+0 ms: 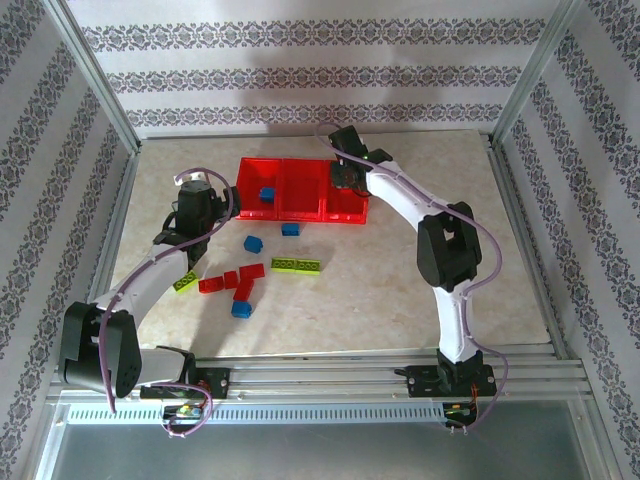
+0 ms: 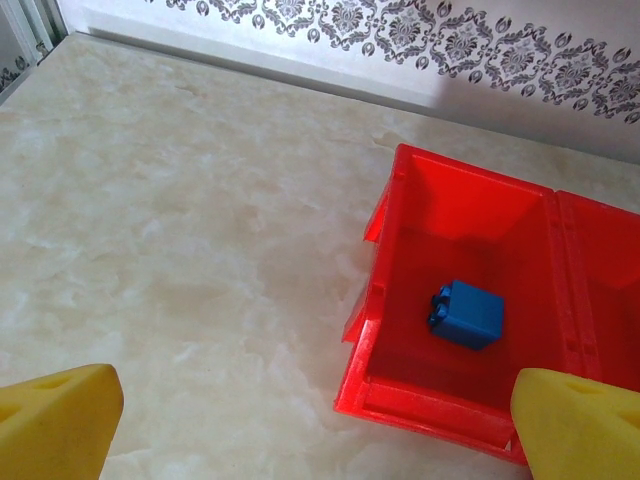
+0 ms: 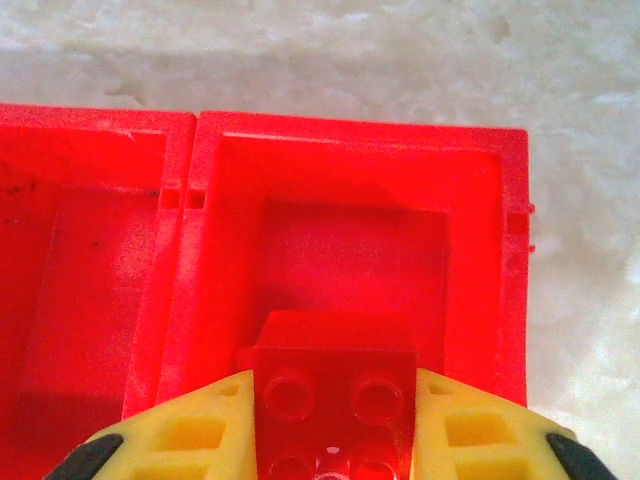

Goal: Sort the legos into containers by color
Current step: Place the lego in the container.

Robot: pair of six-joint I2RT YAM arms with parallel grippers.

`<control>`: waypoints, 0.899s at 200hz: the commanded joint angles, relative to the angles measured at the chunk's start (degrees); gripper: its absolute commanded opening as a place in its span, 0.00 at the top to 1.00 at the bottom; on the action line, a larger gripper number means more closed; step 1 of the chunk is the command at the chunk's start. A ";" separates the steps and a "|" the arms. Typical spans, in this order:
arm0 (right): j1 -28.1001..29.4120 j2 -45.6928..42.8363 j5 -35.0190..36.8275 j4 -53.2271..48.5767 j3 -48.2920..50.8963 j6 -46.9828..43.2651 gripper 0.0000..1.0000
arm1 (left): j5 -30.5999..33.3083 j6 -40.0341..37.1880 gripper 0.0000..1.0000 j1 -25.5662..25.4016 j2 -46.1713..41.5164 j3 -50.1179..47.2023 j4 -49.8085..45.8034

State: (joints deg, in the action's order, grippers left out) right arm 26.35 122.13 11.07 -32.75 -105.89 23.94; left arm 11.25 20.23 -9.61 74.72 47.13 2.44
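The right gripper lowers toward the bottom of the tray's end section [image 1: 346,203] [image 3: 355,260] next and releases the red brick there, because it already hangs over that section.
The red tray [image 1: 300,212] lies at the back of the table, one blue brick [image 1: 266,195] in its left compartment. My right gripper [image 1: 345,178] hangs over the right compartment [image 3: 360,130], shut on a red brick [image 3: 333,395] between its yellow fingers [image 3: 470,435]. Left of the tray is my left gripper [image 1: 197,195], open and holding nothing. Its wrist view has the tray's left compartment [image 2: 385,215] and the blue brick [image 2: 467,313] between its fingertips [image 2: 60,420]. Loose on the table lie two blue bricks [image 1: 253,243] [image 1: 290,229], a green plate [image 1: 296,264], a green brick [image 1: 184,282], red bricks [image 1: 232,282] and a third blue brick [image 1: 241,309].
The left arm stretches over the table's left side next to the green brick. A metal frame and patterned walls close in the table. Bare marble lies right of the tray and in front of the right arm [image 1: 450,260].
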 commanded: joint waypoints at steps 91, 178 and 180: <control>-0.42 4.22 -0.48 0.67 -0.59 -0.91 0.59 | 2.08 2.60 0.00 3.25 -4.56 -2.04 -3.87; -0.06 0.80 -1.60 0.72 0.48 -1.66 0.45 | 2.50 9.89 0.00 7.52 -6.86 -2.06 -14.50; 0.00 0.54 -1.58 0.75 0.56 -1.67 0.45 | 2.58 10.09 0.00 7.61 -7.04 -2.16 -14.77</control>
State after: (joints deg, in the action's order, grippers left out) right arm 26.37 126.15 10.22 -32.32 -106.37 23.42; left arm 12.53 26.35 -3.31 70.30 45.71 -6.79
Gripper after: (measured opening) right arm 0.544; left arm 0.995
